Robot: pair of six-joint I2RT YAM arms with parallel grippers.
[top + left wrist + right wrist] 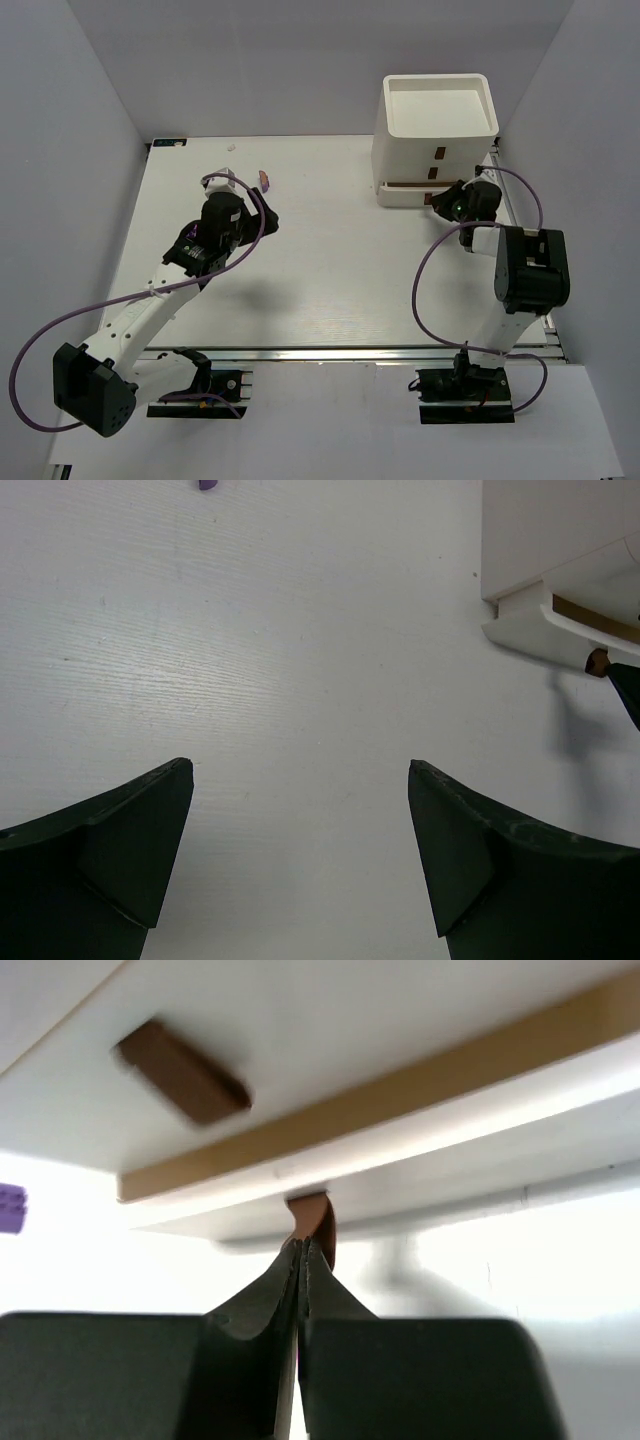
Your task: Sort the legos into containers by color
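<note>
I will next reach outward with my left gripper over the purple lego [265,181] [207,484] and lower its open fingers around it, because it lies on the tabletop beyond the fingers.
A purple lego [265,181] lies on the table left of centre, just beyond my left gripper; it also shows at the top edge of the left wrist view [207,484] and at the left edge of the right wrist view [10,1208]. The white stacked container unit [435,150] stands at the back right, with its open top tray [487,100] and its bottom drawer [405,192] pulled slightly out. My right gripper [447,203] [303,1245] is shut, its tips on the bottom drawer's brown handle [312,1215]. My left gripper [262,218] [300,770] is open and empty above bare table. No green legos show.
A second brown drawer handle [180,1072] sits above the pulled drawer. A tiny pale piece [231,148] lies near the table's back left edge. The side walls close in on the table [330,270] left and right.
</note>
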